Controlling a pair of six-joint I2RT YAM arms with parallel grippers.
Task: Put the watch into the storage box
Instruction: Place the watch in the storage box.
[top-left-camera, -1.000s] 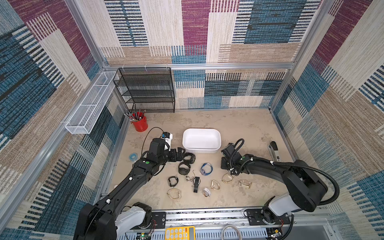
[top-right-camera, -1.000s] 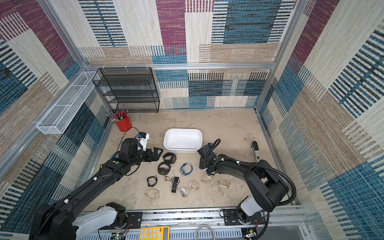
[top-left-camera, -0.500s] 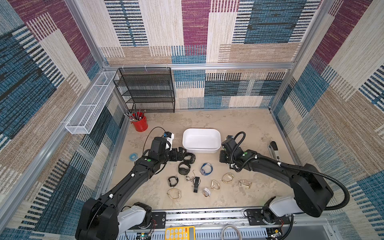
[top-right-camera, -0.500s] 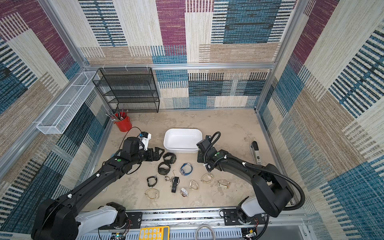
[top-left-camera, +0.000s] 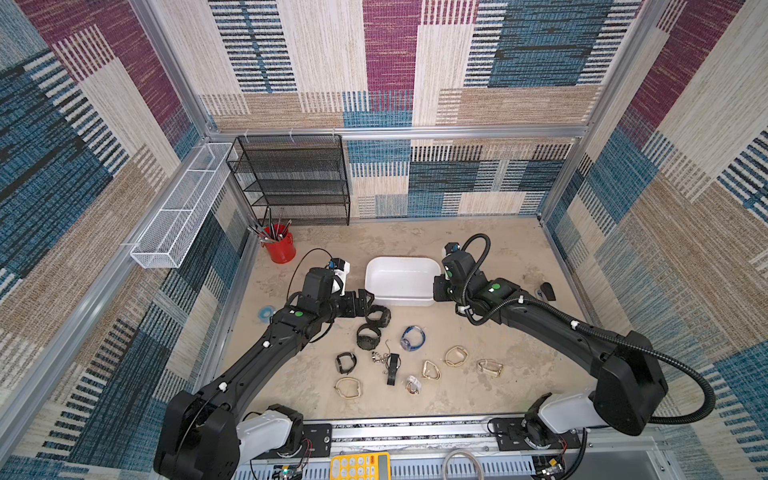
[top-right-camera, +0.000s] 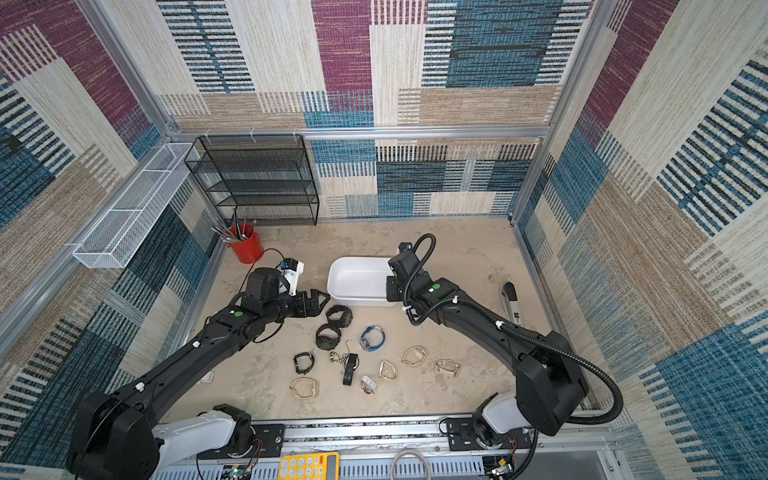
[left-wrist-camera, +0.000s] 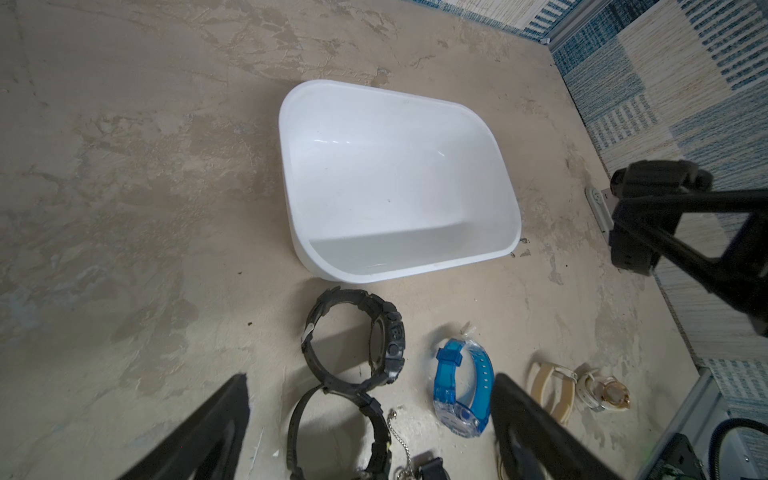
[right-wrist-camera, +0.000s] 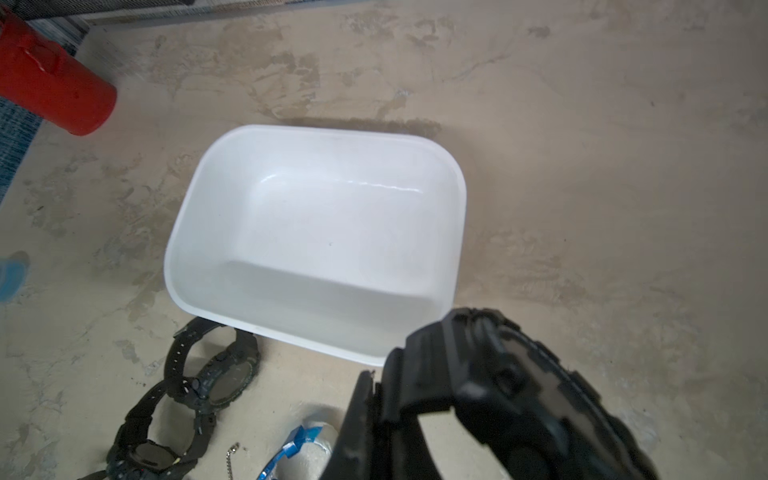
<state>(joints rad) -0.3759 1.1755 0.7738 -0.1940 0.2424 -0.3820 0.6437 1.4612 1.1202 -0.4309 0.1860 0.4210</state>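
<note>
My right gripper should next carry the watch outward over the box's rim and down to let go of the watch's strap, because the box's bare bottom is below and outward.
The white storage box (top-left-camera: 397, 277) (top-right-camera: 357, 279) stands mid-table, and nothing lies in it (left-wrist-camera: 390, 174) (right-wrist-camera: 324, 232). My right gripper (top-left-camera: 437, 290) (top-right-camera: 390, 289) (right-wrist-camera: 378, 399) hangs at the box's right end. It is shut on the strap of a chunky black watch (right-wrist-camera: 498, 374) (left-wrist-camera: 660, 183), held above the table beside the rim. My left gripper (top-left-camera: 365, 300) (top-right-camera: 320, 301) (left-wrist-camera: 370, 380) is open and holds nothing. It hovers by the box's front-left corner over two black watches (top-left-camera: 379, 316) (left-wrist-camera: 390, 332) (top-left-camera: 368, 337) (left-wrist-camera: 374, 419). A blue watch (top-left-camera: 412, 337) (left-wrist-camera: 461, 395) lies next to them.
Several gold and small watches (top-left-camera: 456, 355) are scattered across the front of the table. A red cup of tools (top-left-camera: 280, 247), a black mesh rack (top-left-camera: 295, 178) and a white wire basket (top-left-camera: 178, 208) stand at the back left. A black object (top-left-camera: 546, 291) lies by the right wall.
My right gripper has risen from among the watches on the table and moved back to the box's right end with the black watch. The left gripper has barely shifted.
</note>
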